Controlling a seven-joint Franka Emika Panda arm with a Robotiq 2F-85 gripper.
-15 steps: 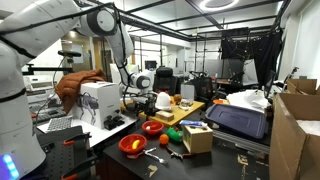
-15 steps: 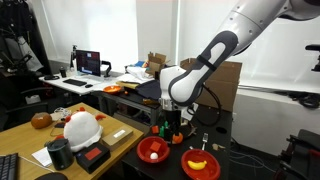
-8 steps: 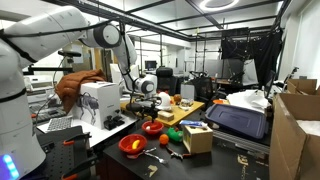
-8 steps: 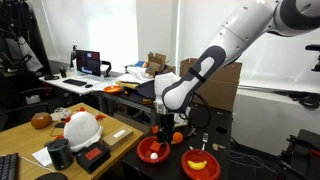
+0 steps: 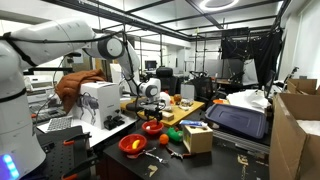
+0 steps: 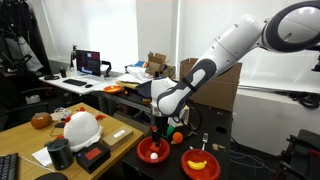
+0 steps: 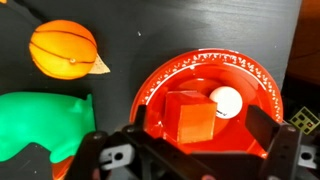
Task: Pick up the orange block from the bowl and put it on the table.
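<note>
My open fingers are lined up with the orange block between them, so next my gripper will move down into the deep-red bowl and close on the block.
The small deep-red bowl stands on the dark table. In it lie the orange block and a white ball. In the wrist view my gripper is open. Its fingers hang just above the bowl, one on each side of the block, and touch nothing. In both exterior views the gripper points down right over the bowl. The block is visible in the second of these views.
An orange ball and a green soft object lie on the table beside the bowl. A wider orange-red bowl holding something yellow stands near it. A cardboard box and tools lie close by.
The arm has lowered the gripper towards the small red bowl. The bowl and the block have not moved.
</note>
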